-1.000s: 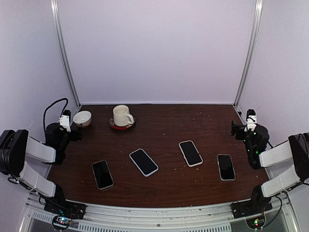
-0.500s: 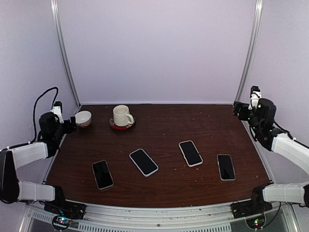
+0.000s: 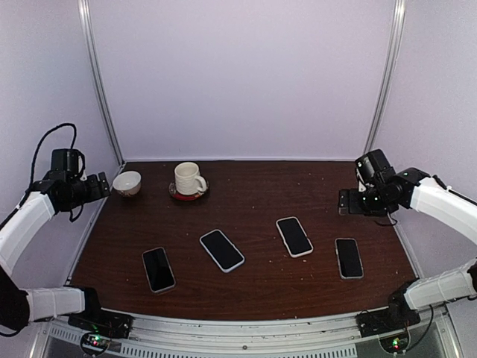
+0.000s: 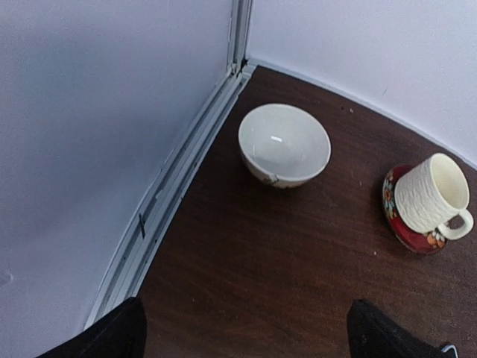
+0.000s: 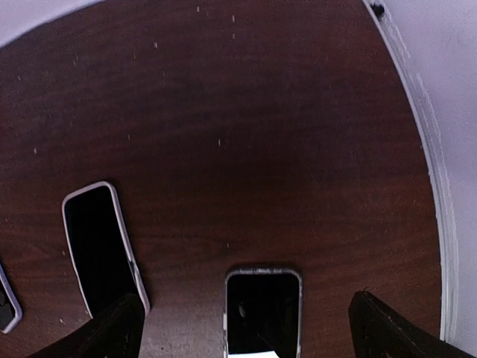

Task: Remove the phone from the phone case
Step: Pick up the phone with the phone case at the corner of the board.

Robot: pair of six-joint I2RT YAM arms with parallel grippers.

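The right gripper lowers and draws back astride the long sides of the grey-cased phone (image 3: 349,259) (image 5: 263,313) next, since that phone lies below it, nearer my base.
Several phones lie face up on the dark wooden table: one at front left (image 3: 159,269), one left of centre in a white case (image 3: 221,250), one right of centre in a white case (image 3: 294,236) and one at the right in a grey case (image 3: 349,258). My right gripper (image 3: 347,202) hovers open above the table's right side; its view shows the right phone (image 5: 263,311) between the fingertips (image 5: 112,327) and the white-cased phone (image 5: 100,245) to the left. My left gripper (image 3: 100,186) is open and empty at the far left, near the bowl.
A white bowl (image 3: 127,183) and a cream mug (image 3: 188,179) on a red saucer (image 3: 186,194) stand at the back left; both show in the left wrist view, the bowl (image 4: 284,145) and mug (image 4: 432,195). White walls and metal posts close in the table.
Both arms have risen from folded positions at the table's sides. The right gripper swung inward over the right side of the table. The left gripper lifted by the bowl. The phones have not moved.
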